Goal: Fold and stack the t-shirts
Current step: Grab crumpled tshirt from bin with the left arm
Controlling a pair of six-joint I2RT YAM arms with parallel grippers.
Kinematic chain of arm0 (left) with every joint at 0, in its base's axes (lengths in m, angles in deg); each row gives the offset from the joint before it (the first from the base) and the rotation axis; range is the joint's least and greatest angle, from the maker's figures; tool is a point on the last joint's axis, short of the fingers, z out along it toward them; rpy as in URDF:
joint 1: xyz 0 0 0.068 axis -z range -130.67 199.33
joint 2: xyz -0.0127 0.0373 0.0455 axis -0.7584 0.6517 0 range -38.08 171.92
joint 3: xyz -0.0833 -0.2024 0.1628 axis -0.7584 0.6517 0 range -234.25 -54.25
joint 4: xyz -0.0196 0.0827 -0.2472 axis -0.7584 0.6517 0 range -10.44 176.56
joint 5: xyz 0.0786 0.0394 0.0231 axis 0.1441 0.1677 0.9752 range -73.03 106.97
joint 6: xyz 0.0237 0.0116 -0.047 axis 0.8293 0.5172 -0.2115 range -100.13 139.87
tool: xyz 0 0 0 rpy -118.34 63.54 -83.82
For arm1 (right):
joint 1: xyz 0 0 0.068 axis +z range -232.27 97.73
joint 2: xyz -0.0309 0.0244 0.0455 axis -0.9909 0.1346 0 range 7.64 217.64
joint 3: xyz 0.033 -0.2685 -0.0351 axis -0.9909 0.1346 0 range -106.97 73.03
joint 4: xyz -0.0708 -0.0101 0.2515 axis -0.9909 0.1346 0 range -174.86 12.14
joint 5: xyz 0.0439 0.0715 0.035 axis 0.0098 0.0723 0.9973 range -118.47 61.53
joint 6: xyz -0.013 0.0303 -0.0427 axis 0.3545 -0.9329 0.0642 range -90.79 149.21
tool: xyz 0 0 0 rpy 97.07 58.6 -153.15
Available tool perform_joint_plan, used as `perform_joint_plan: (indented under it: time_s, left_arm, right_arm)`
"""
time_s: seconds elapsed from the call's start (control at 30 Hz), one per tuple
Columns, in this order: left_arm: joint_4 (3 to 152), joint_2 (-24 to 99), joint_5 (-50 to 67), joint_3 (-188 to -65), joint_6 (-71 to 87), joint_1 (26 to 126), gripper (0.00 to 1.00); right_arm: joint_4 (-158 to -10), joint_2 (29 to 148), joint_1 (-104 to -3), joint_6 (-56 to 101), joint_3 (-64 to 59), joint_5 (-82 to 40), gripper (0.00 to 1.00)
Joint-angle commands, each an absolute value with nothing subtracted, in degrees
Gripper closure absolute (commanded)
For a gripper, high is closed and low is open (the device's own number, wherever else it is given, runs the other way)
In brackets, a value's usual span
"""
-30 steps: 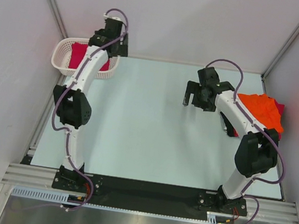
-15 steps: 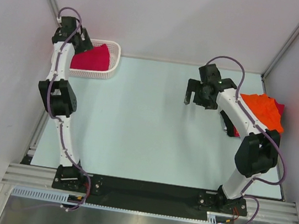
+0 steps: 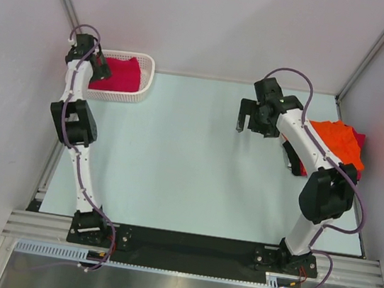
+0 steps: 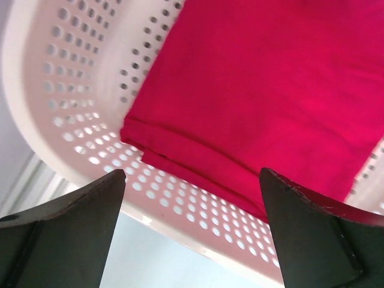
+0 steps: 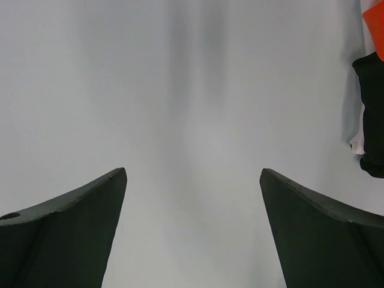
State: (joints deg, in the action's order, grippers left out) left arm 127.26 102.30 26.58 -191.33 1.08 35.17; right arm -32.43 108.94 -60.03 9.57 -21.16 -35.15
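The crimson t-shirt's folded end (image 3: 100, 84) lies below the open fingers, so my left gripper comes down into the white mesh basket (image 3: 145, 84) next and closes near the t-shirt's end.
A folded crimson t-shirt (image 3: 121, 73) (image 4: 258, 90) lies inside the white mesh basket (image 3: 145, 84) (image 4: 72, 102) at the far left. My left gripper (image 3: 95, 66) (image 4: 192, 231) hangs open at the basket's left end, just above its rim, with nothing between the fingers. A crumpled orange t-shirt (image 3: 335, 141) (image 5: 375, 24) lies at the right edge of the table. A strip of crimson cloth (image 3: 359, 139) shows behind it. My right gripper (image 3: 246, 126) (image 5: 192, 231) stands open and empty above bare table, left of the orange t-shirt.
White walls with metal posts close in the table at the back and on both sides. The right arm's upper link (image 3: 306, 149) crosses in front of the orange pile. The black base rail (image 3: 185, 243) runs along the near edge.
The left arm has swung from over the basket's right end to its left end, uncovering the crimson t-shirt. The right gripper has risen slightly.
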Motion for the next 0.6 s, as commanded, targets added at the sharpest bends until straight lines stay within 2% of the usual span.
perform_joint_plan:
  time_s: [0.0, 0.17, 0.37, 0.4, 0.47, 0.5, 0.53, 0.57]
  left_arm:
    - [130.53, 104.30, 33.24, -193.82, 6.24, 35.26, 0.00]
    - [133.16, 108.25, 26.56, -194.17, 7.04, 35.61, 0.00]
    - [134.40, 110.89, 26.28, -194.44, 11.42, 40.00, 0.00]
    - [134.58, 111.33, 26.55, -194.35, 11.61, 40.88, 0.08]
    - [135.02, 111.86, 26.82, -194.26, 11.52, 41.42, 0.39]
    - [135.11, 112.03, 27.43, -194.35, 11.09, 41.59, 0.83]
    - [135.19, 112.04, 28.13, -194.26, 10.65, 41.59, 1.00]
    - [135.37, 112.04, 28.31, -194.35, 10.21, 41.59, 1.00]
  right_arm:
    - [-31.33, 109.86, -59.59, 9.87, -24.79, -35.77, 0.00]
    - [-30.28, 111.61, -59.42, 10.93, -27.16, -35.50, 0.00]
    - [-29.75, 112.67, -59.33, 11.37, -29.27, -35.86, 0.00]
    - [-29.58, 112.84, -59.33, 11.37, -29.27, -35.86, 0.00]
    - [-29.40, 112.85, -59.33, 11.37, -29.36, -35.77, 0.00]
    - [-29.57, 112.93, -59.33, 11.45, -29.36, -35.94, 0.00]
    - [-29.57, 112.76, -59.41, 11.28, -29.27, -35.94, 0.00]
    - [-29.49, 112.67, -59.33, 11.19, -29.27, -35.94, 0.00]
